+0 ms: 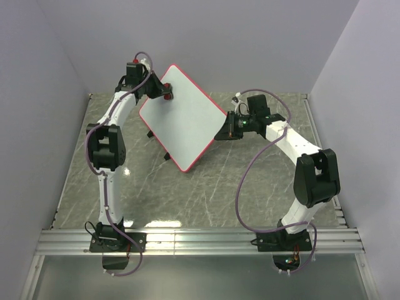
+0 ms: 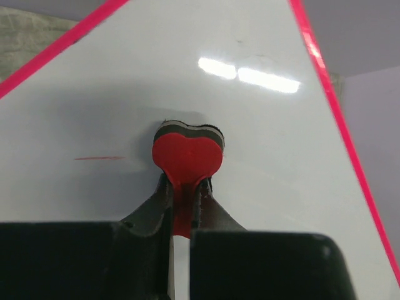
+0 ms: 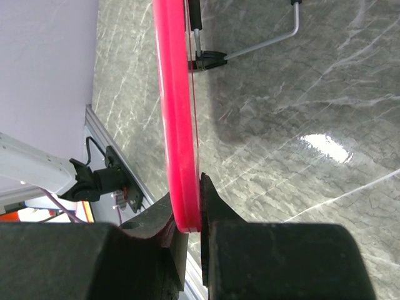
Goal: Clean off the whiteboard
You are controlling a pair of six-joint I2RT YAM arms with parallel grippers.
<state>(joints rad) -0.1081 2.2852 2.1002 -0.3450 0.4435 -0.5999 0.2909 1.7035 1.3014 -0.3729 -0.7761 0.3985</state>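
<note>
My left gripper will wipe the red line (image 2: 99, 158) next, then move back and down to let go of the eraser, because bare tabletop is below, to its left in the top view.
The whiteboard (image 1: 181, 119) is white with a thin red-pink frame and stands tilted above the table, its black feet toward the table. My right gripper (image 1: 226, 127) is shut on its right edge; in the right wrist view the red frame (image 3: 177, 125) sits clamped between the fingers (image 3: 187, 219). My left gripper (image 1: 156, 91) is shut on a small red bow-shaped eraser (image 2: 187, 153) with a dark felt layer, pressed against the board face (image 2: 275, 137). A short red line (image 2: 99, 158) remains left of the eraser.
A grey marble tabletop (image 1: 206, 187) lies under the board. A metal stand leg with a black foot (image 3: 250, 47) shows behind the board. Aluminium rails (image 1: 200, 240) run along the near edge. Purple walls close in left, back and right.
</note>
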